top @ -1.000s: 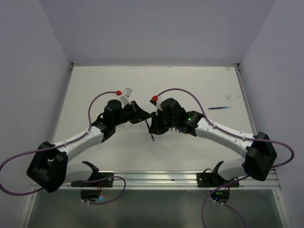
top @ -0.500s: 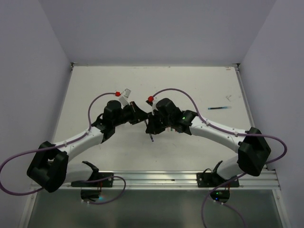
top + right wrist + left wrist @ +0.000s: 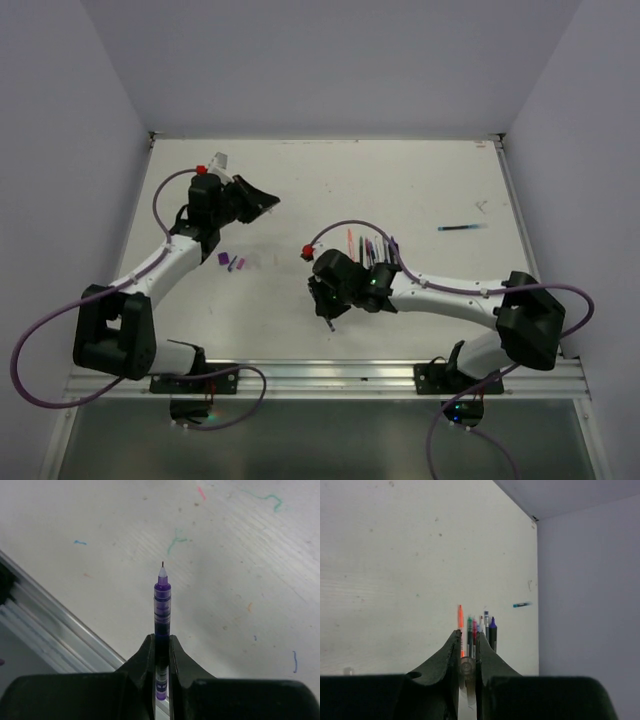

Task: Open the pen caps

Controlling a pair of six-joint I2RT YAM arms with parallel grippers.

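Note:
Next, my left gripper swings back and down to the bare tabletop (image 3: 213, 264) beside the purple cap, since that spot lies below it, to its left in the top view.
My right gripper (image 3: 325, 303) is shut on a purple pen (image 3: 162, 605) whose bare tip (image 3: 162, 566) points away from the table's near edge. It also shows in the right wrist view (image 3: 161, 638). My left gripper (image 3: 262, 203) is at the far left, above the table, shut on a clear whitish pen cap (image 3: 466, 666) held between its fingers (image 3: 451, 647). Two small caps, one purple (image 3: 222, 258) and one pink (image 3: 240, 264), lie on the table below the left arm.
A row of several uncapped pens (image 3: 370, 250) lies just behind the right gripper, also in the left wrist view (image 3: 476, 627). A lone blue pen (image 3: 460, 227) lies at the right. The metal rail (image 3: 45, 625) runs along the near edge.
The grippers were together at the table's middle. The left has swung far left with the cap, and the right has pulled toward the near edge with the uncapped purple pen.

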